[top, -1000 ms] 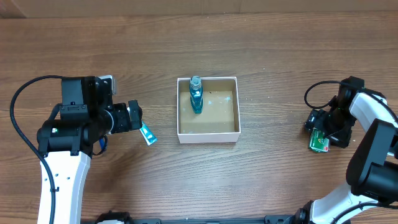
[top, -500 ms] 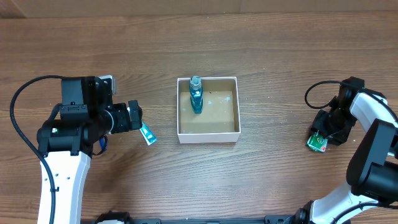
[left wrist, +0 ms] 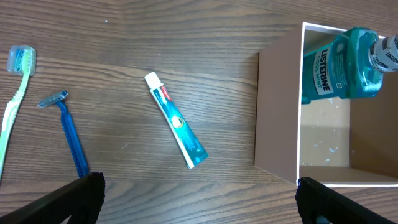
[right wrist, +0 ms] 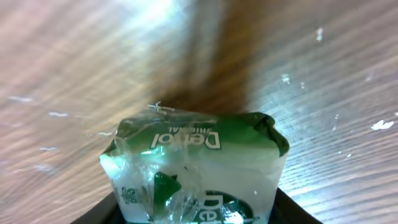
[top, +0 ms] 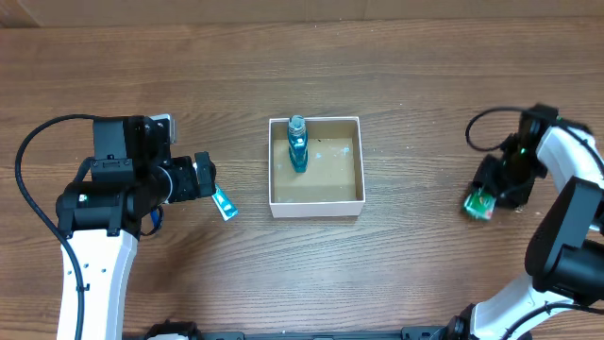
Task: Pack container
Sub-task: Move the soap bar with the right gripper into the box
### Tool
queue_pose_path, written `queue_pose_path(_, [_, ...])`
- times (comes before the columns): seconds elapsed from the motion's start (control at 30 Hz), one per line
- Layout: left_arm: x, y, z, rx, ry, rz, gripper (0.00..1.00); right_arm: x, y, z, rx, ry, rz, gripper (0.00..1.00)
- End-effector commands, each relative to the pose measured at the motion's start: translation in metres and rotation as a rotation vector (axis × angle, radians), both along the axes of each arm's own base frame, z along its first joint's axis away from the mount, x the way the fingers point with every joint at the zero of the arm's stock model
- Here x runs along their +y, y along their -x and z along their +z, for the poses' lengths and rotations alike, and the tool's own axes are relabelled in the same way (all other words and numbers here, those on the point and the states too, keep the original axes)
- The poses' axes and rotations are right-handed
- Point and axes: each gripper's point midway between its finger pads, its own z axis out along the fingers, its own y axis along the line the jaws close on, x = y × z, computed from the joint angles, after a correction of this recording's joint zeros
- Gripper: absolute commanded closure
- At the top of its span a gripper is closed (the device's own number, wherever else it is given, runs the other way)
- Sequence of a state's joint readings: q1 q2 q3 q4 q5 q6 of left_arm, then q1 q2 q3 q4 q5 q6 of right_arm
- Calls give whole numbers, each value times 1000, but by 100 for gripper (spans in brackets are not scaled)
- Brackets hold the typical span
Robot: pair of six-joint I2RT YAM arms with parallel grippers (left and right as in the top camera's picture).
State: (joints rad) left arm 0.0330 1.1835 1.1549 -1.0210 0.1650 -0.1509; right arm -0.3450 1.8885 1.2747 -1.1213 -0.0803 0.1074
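Note:
My right gripper needs to lift first, then move the soap packet across to the container and lower it next to the mouthwash bottle, because the bottom of the container is empty there.
The container [top: 316, 202] is a small square white-walled box with a brown bottom at the table's middle; its near wall also shows in the left wrist view [left wrist: 278, 118]. A teal mouthwash bottle [top: 298, 144] stands upright inside it [left wrist: 341, 65]. My right gripper [top: 493, 192] at the far right is shut on a green and white Dettol soap packet [top: 478, 203], held just off the table; the packet [right wrist: 198, 163] fills the right wrist view between the jaws [right wrist: 196, 211]. My left gripper [top: 206, 177] stands open left of the container, its jaws [left wrist: 199, 198] holding nothing.
A toothpaste tube [top: 224, 202] lies beside the left gripper [left wrist: 176, 119]. A blue razor [left wrist: 69, 130] and a green toothbrush [left wrist: 15, 99] lie further left in the left wrist view. Bare wood separates the soap from the container.
My right gripper has closed on the soap packet and shifted it slightly up and left, off the table. The left arm has not moved.

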Motion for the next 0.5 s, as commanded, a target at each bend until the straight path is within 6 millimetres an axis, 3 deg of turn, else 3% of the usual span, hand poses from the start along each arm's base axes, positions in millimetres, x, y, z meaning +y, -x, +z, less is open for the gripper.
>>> queue_pose_path(0.0, [1, -4, 6, -15, 9, 8, 0, 12, -45, 78, -224, 36, 62, 83])
queue_pose_path(0.1, [1, -5, 6, -15, 9, 8, 0, 36, -62, 129, -350, 64, 141, 86])
queue_pose_path(0.17, [1, -5, 6, -15, 9, 8, 0, 65, -72, 166, -455, 74, 223, 88])
queue_pose_path(0.23, [1, -5, 6, -15, 9, 8, 0, 99, -78, 193, -544, 70, 311, 90])
queue_pose_path(0.27, [1, -5, 6, -16, 9, 8, 0, 134, -81, 208, -607, 53, 401, 90])
queue_pose_path(0.47, [0, -5, 6, -15, 10, 8, 0, 219, -85, 207, -657, 13, 474, 90])
